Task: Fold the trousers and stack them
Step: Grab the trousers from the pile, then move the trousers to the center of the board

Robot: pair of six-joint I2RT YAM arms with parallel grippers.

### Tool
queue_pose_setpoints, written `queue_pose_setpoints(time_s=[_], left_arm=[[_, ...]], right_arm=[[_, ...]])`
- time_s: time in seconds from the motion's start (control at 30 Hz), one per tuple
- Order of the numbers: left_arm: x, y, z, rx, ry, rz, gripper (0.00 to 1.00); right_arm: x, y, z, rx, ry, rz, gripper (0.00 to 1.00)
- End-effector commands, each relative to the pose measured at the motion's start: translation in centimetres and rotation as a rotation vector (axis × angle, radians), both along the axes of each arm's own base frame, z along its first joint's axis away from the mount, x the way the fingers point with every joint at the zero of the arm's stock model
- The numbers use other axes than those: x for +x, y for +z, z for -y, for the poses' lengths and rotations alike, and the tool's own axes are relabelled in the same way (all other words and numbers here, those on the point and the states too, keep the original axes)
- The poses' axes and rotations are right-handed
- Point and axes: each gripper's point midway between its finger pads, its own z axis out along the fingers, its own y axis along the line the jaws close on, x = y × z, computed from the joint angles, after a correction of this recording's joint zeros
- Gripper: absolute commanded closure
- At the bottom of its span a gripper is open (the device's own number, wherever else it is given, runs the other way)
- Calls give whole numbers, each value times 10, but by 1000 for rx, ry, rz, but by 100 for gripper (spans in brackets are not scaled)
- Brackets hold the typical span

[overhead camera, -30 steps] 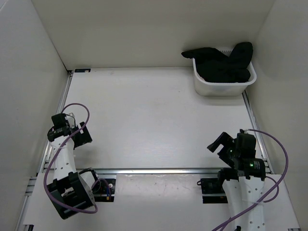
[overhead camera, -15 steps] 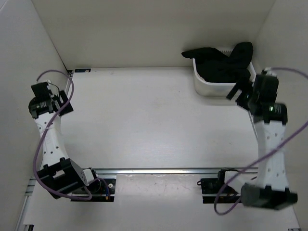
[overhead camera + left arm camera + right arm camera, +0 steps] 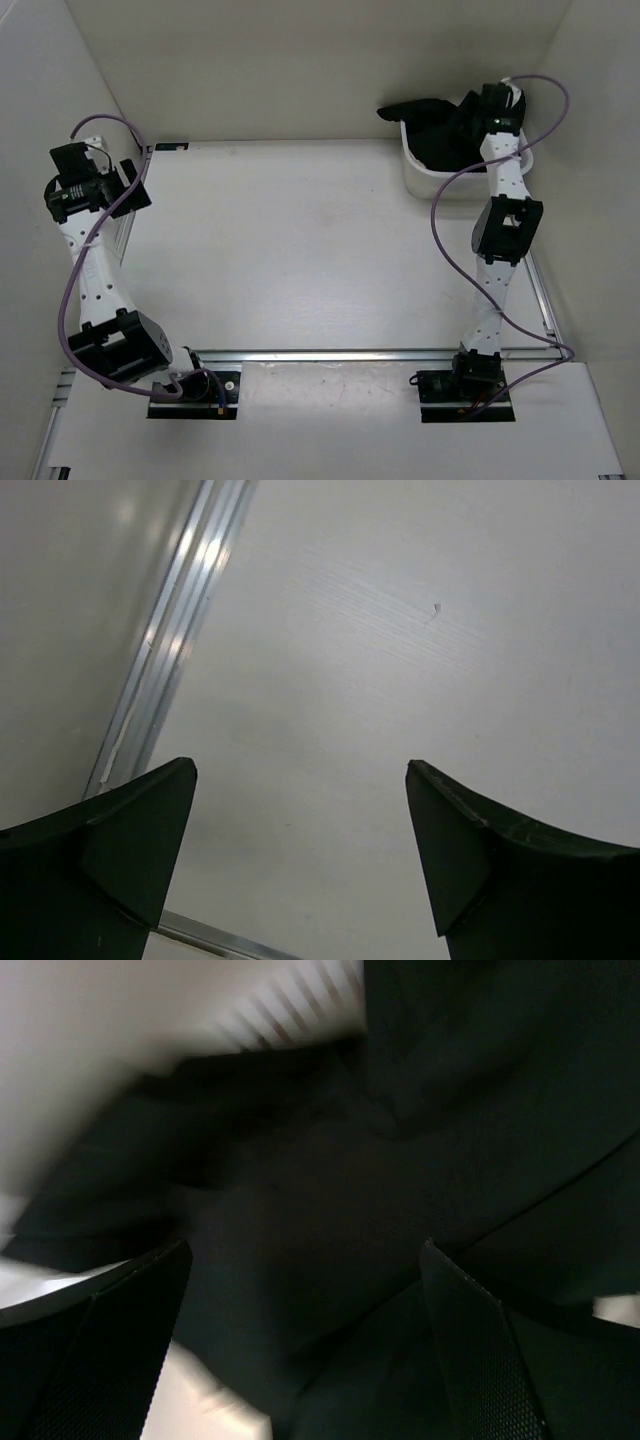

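Note:
I should lower my right gripper onto the bunched fabric (image 3: 470, 125) and close it, as the black trousers lie bunched in the basket (image 3: 440, 182) just below the gripper's open fingers.
The black trousers (image 3: 440, 135) lie bunched in a white basket (image 3: 440, 182) at the table's far right corner, some fabric hanging over the rim. They fill the right wrist view (image 3: 330, 1210), blurred. My right gripper (image 3: 478, 118) is stretched out over the basket, just above the trousers, jaws open around nothing. In the right wrist view the right gripper (image 3: 305, 1260) shows both dark fingers wide apart. My left gripper (image 3: 118, 190) is raised at the table's far left edge, open and empty; the left wrist view shows it (image 3: 300, 780) over bare table.
A metal rail (image 3: 160, 650) runs along the table's left edge. White walls (image 3: 300, 60) enclose the table at back and sides. The basket's slotted rim (image 3: 290, 1010) shows in the right wrist view.
My right arm has stretched from the near right edge to the basket and now hovers over the trousers. My left arm has risen and swung to the far left edge.

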Motion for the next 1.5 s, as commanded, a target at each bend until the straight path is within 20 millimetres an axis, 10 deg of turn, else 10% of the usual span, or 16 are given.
queue_pose_setpoints(time_s=[0.0, 0.2, 0.3, 0.37, 0.53, 0.73, 0.87, 1.0, 1.17, 1.4, 1.43, 1.47], left_arm=[[7, -22, 15, -100, -74, -39, 4], [11, -20, 3, -66, -35, -50, 17], [9, -24, 2, -65, -28, -62, 17], [5, -20, 4, -59, -29, -50, 15], [-8, -11, 15, -63, -47, -20, 10], [-28, 0, 40, -95, -109, 34, 0], [-36, 13, 48, -93, -126, 65, 0], [-39, 32, 56, -72, -150, 105, 0], [-43, 52, 54, -32, -136, 153, 0], [-50, 47, 47, 3, -90, 132, 0], [-50, 43, 47, -1, -90, 122, 0], [-50, 38, 47, -7, -90, 111, 0]], right_arm=[[12, -15, 16, -21, -66, 39, 2], [10, -35, 13, -79, 4, -23, 22], [3, -1, -8, -61, 138, 17, 80], [-11, 47, -13, -72, 160, 85, 100], [-64, 185, -61, -102, 272, 322, 100], [-230, 397, -167, -100, 483, 815, 100], [-294, 428, -241, -118, 583, 961, 100], [-317, 415, -312, -52, 697, 925, 100], [-287, 298, -392, -8, 815, 600, 100], [-252, 149, -439, -133, 919, 239, 100], [-248, 132, -450, -132, 949, 208, 96], [-249, 120, -458, -144, 998, 191, 69]])
